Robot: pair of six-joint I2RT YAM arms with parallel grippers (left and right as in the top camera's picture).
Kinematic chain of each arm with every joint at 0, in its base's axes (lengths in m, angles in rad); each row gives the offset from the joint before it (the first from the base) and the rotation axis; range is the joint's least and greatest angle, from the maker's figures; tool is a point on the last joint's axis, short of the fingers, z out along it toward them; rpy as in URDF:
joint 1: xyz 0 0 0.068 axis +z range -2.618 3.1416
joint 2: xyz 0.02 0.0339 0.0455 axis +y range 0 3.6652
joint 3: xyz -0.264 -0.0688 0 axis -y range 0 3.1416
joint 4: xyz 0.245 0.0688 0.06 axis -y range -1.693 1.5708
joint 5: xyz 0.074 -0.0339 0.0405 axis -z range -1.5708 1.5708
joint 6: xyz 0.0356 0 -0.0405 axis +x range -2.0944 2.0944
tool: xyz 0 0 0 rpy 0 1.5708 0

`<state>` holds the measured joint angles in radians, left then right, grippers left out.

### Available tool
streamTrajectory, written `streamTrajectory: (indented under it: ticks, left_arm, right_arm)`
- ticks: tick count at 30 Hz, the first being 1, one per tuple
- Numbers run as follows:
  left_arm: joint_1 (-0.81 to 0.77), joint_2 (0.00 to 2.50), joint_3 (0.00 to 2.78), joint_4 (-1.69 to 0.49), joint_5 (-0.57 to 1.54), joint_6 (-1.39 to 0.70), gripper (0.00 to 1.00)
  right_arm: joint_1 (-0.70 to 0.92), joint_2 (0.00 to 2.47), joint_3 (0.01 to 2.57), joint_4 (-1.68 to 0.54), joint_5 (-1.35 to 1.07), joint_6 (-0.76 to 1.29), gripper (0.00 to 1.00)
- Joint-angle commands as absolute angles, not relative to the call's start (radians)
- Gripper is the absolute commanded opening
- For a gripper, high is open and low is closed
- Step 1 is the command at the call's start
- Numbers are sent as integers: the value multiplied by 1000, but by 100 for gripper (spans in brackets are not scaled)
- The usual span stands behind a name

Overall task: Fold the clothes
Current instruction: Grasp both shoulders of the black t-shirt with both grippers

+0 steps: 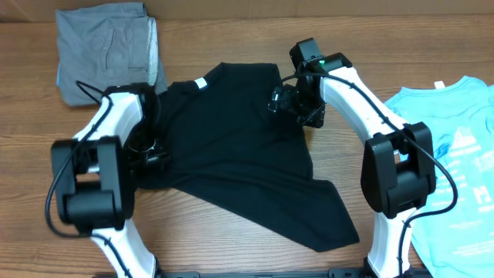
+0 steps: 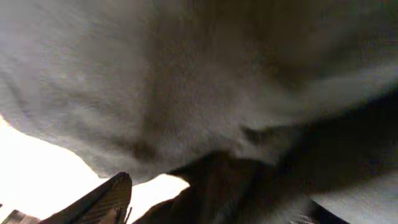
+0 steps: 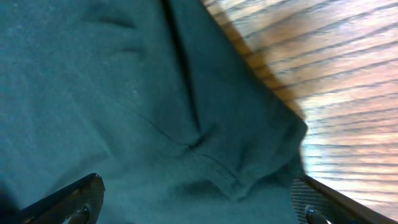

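Note:
I will next lower my right gripper and draw it slightly back toward my base, then close it on the black fold at the sleeve hem (image 1: 292, 133) (image 3: 232, 185), because it lies below, between the gripper's spread fingers.
The clothes are three garments. A black T-shirt (image 1: 231, 147) lies crumpled in the middle of the table, its white neck label (image 1: 201, 83) toward the far edge. My left gripper (image 1: 158, 154) sits low at the shirt's left edge. In the left wrist view the cloth (image 2: 205, 93) fills the frame, and a dark fold lies between the spread fingers (image 2: 109, 199). My right gripper (image 1: 287, 100) hovers over the shirt's right sleeve (image 3: 249, 149), open, with the sleeve still below its fingertips (image 3: 81, 199) and not pinched.
A folded grey garment (image 1: 108, 50) rests at the back left corner. A light-blue printed T-shirt (image 1: 455, 154) lies spread at the right edge. Bare wooden table (image 1: 231, 239) shows in front of the black shirt and beside the sleeve (image 3: 348, 93).

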<state>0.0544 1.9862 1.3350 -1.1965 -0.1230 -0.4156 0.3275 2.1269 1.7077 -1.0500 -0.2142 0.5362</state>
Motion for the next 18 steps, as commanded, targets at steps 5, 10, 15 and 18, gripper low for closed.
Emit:
streamTrajectory:
  ticks: [5, 10, 15, 18]
  left_arm:
    - [39, 1728, 1340, -1131, -25, -373, 100]
    - [39, 1723, 1339, -1143, -25, -370, 100]
    - [39, 1728, 1338, -1153, -25, -362, 100]
    - [39, 1728, 1338, -1158, -24, -362, 100]
  right_arm:
    - [370, 2156, 1705, -1050, -235, 419, 100]
    - [426, 2157, 1705, -1113, -51, 496, 98]
    - [430, 2157, 1690, -1109, -39, 510, 91]
    - [430, 2157, 1666, -1085, -38, 509, 89]
